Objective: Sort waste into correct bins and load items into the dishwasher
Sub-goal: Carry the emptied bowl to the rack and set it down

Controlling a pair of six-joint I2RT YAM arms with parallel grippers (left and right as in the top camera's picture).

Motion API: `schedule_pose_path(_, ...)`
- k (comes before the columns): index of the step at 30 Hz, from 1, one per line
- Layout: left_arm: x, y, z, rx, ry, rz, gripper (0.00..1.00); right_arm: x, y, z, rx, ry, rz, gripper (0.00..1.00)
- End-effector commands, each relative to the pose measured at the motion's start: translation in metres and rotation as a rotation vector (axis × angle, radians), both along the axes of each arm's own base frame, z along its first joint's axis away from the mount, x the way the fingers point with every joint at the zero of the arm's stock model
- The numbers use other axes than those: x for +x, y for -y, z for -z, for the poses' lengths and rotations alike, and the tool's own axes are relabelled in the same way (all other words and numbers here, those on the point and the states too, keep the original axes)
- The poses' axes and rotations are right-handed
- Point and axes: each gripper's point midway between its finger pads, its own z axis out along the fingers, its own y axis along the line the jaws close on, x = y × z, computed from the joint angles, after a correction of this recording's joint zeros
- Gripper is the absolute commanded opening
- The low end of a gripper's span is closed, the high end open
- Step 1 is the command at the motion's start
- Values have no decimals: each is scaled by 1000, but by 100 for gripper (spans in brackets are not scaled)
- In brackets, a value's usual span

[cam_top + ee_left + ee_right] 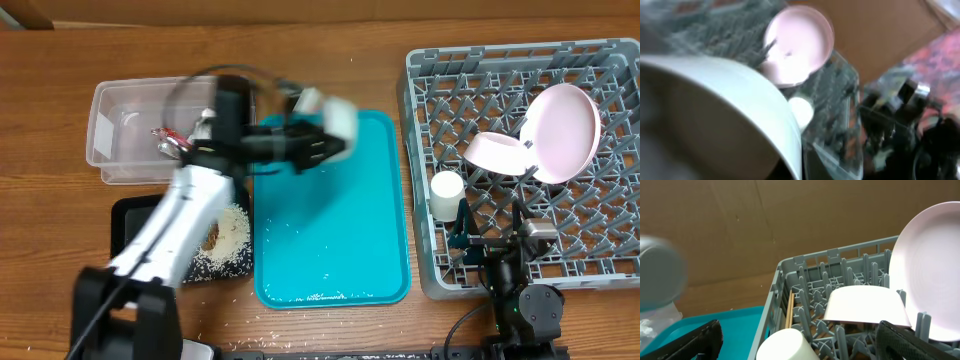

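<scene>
The left gripper swings from over the teal tray to the empty pegs at the rack's far corner [452,98] next, then lowers to release the small white bowl.
My left gripper [312,143] is shut on the small white bowl [335,115] and holds it, blurred, above the far end of the teal tray. The bowl fills the lower left of the left wrist view [715,115]. In the grey dish rack [600,60] the pink plate [565,130] stands on edge, with the pale pink bowl [495,150] and the white cup [447,190] beside it. My right gripper [478,243] is open and empty at the rack's near left corner, its fingers either side of the cup [785,345]. The red-and-silver wrapper [170,140] lies in the clear tub [110,110]. Brown scraps and crumbs [225,235] lie in the black tray [130,215]. White tissue shows in the clear tub.
The teal serving tray [340,250] lies between the bins and the rack, with white crumbs along its near edge. The left arm crosses over the black tray and the tub. Wooden chopsticks [789,310] lie along the rack's left wall.
</scene>
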Motion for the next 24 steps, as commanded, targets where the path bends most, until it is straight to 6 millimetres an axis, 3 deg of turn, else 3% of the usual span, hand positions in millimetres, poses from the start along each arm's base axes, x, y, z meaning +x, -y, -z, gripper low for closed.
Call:
schedule_pose_path(1,7,53,-1,-85,-301,-131,4,0,2,1,-3,5,9,100)
schedule_pose_path(3,11,82,-5,-154,-296,-129,4,0,2,1,-3,5,9,100)
schedule_pose_path(7,18,127,6,-253,-324,-86,4,0,2,1,-3,5,9,100)
schedule_pose_path(12,28,166,7,-341,-321,22,4,0,2,1,-3,5,9,100)
schedule_pose_path(18,49,192,6,-364,-301,52,5,0,2,1,-3,5,9,100)
schedule_pose_path(24,70,199,22,-371,-305,-11,9,0,2,1,-3,5,9,100)
